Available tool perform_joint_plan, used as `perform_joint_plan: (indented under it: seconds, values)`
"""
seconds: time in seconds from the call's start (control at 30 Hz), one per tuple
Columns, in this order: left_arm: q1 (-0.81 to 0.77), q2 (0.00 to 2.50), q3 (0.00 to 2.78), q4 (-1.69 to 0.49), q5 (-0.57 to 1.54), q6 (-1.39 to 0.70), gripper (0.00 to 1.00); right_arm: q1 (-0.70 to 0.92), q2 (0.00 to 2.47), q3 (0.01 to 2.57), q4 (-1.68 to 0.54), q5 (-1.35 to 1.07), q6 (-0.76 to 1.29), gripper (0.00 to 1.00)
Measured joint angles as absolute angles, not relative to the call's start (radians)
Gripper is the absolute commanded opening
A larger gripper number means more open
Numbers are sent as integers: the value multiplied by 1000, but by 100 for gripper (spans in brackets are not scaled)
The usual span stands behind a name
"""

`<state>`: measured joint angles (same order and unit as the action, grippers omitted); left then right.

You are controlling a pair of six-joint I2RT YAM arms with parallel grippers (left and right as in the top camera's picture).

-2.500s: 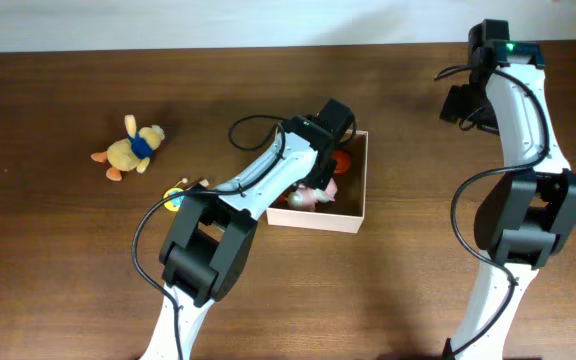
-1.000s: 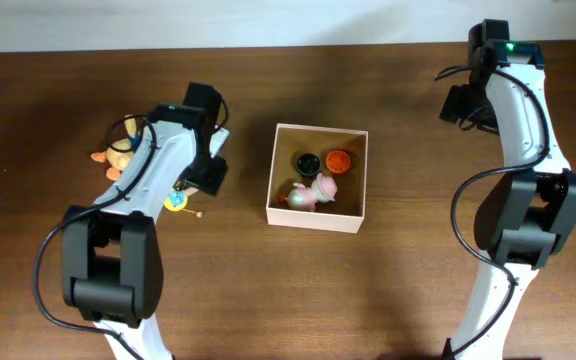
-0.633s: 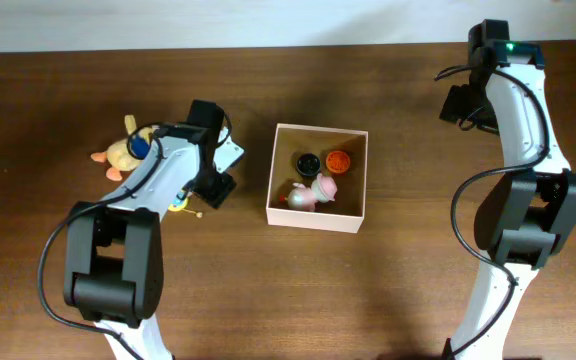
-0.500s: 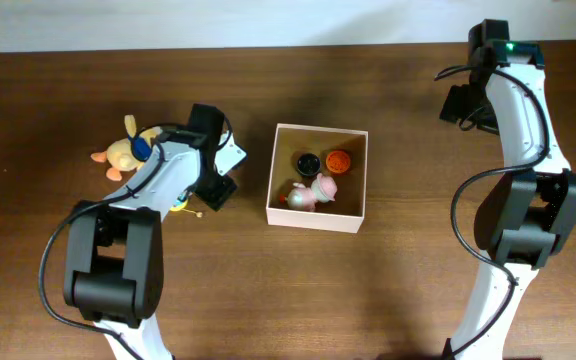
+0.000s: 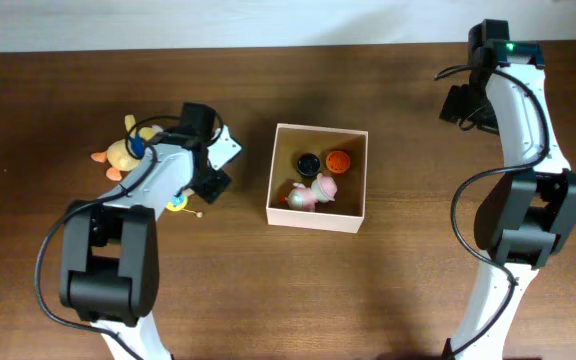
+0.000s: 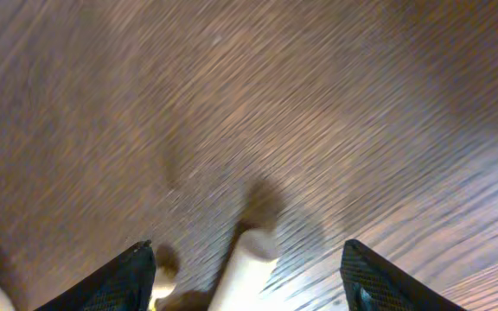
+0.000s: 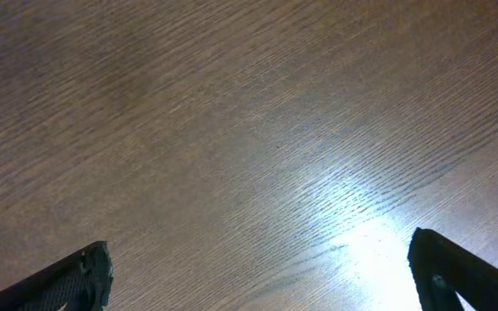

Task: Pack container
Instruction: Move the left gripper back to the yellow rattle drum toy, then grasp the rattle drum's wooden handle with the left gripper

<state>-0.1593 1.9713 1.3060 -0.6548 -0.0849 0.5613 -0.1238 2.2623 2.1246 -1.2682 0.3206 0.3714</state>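
I need to lower my left gripper, fingers open around the cream stick-like piece (image 6: 251, 259), then close on it, because it lies just below the gripper, between those fingers.
The container (image 5: 313, 218) is a square shallow box with pale pinkish walls at the table's middle. Inside it lie a black round piece (image 5: 308, 161), an orange round piece (image 5: 339, 160) and a pink toy (image 5: 313, 192). My left gripper (image 5: 211, 172) hangs open just left of the box, holding nothing. In the left wrist view a blurred cream stick-like piece (image 6: 251, 259) lies on the wood between the fingers (image 6: 132, 276) of that gripper (image 6: 247, 250). My right gripper (image 5: 465, 103) is open at the far right, over bare wood (image 7: 258, 250).
A yellow plush duck with a blue scarf (image 5: 128, 150) lies left of my left arm. A small yellow-and-blue toy (image 5: 176, 203) lies just below that arm's wrist. The table is dark brown wood (image 5: 388, 290).
My left gripper came out of the container and swung left to the spot beside the small toy, then turned slightly there. The right arm has not moved.
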Motion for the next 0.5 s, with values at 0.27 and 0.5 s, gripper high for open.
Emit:
perform_joint_plan:
  seconds: [0.27,0.5]
  values:
    - [-129,1971,1305,-669,-85,581,66,-124,2262,2125,-1268,321,371,99]
    - [-130,1971,1304,-679,-76,584,32,-124,2262,2125,-1268,321,371,99]
